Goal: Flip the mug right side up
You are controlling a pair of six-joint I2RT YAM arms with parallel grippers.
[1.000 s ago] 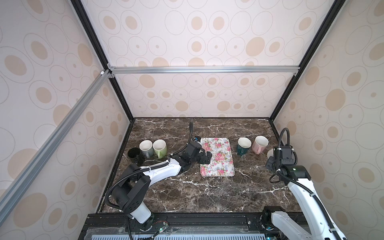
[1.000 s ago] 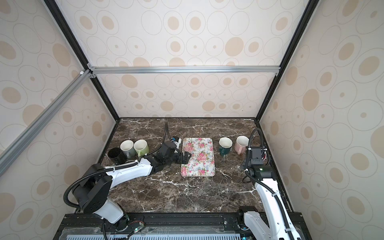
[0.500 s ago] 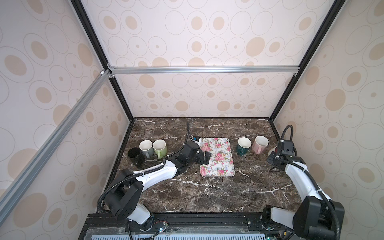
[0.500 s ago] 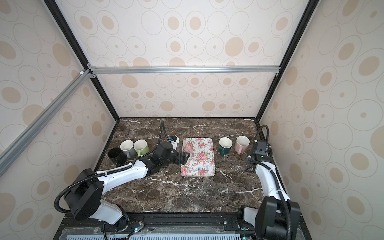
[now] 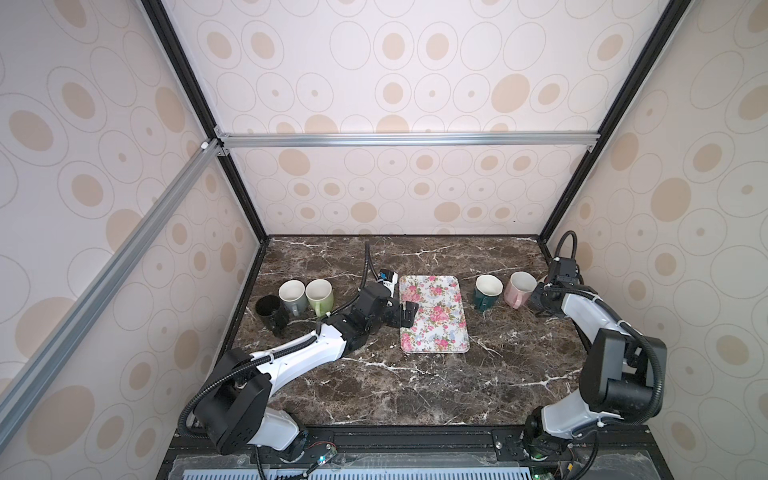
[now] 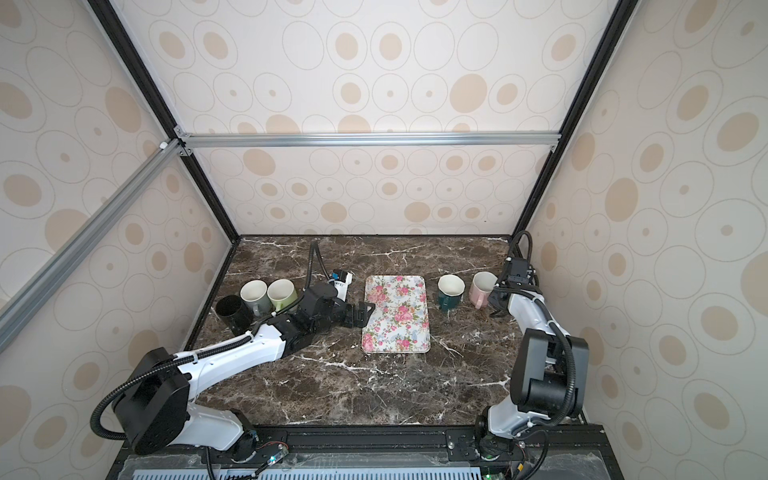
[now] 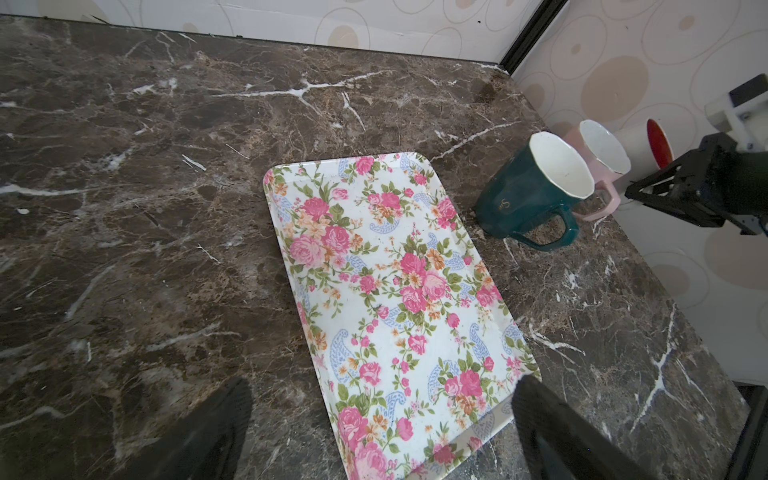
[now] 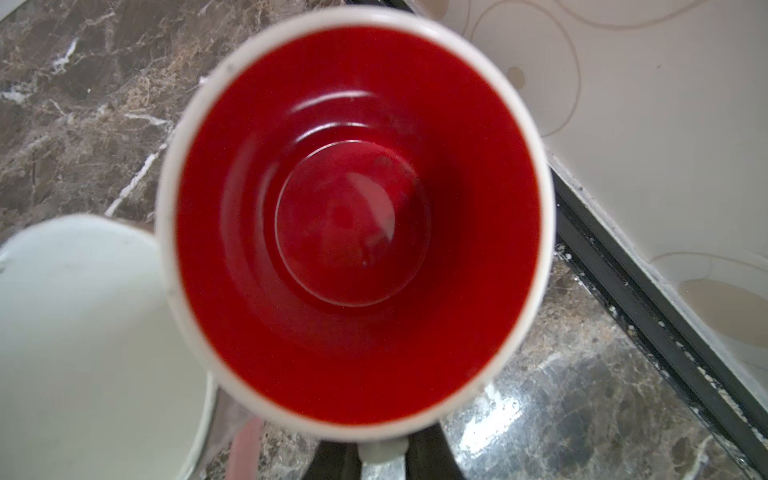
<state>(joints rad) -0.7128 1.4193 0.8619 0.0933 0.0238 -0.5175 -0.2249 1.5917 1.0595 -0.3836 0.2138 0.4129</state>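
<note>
The white mug's opening already faces up, so the robot's right gripper needs to go down to the tabletop [image 5: 532, 312] beside the pink mug and release the white mug's handle there.
The mug [image 8: 357, 216] is white outside and red inside. In the right wrist view its mouth faces up at the camera, right beside the pink mug [image 8: 83, 340]. My right gripper [image 8: 382, 457] is shut on the mug's handle. In the left wrist view the mug [image 7: 658, 143] stands behind the pink mug [image 7: 602, 149] near the right wall. Whether its base rests on the table I cannot tell. In both top views the right gripper [image 5: 542, 297] [image 6: 496, 305] hides the mug. My left gripper [image 5: 409, 313] [image 7: 380, 392] is open over the floral tray's left edge.
The floral tray [image 5: 432, 328] lies mid-table. A teal mug [image 5: 487, 291] and the pink mug [image 5: 519, 289] stand upright to its right. Grey [image 5: 292, 295], green [image 5: 319, 296] and black [image 5: 270, 311] mugs stand at the left. The right wall is close to the right gripper.
My right arm has swung back toward the far right corner with the mug, ending beside the pink mug. The left arm has barely shifted.
</note>
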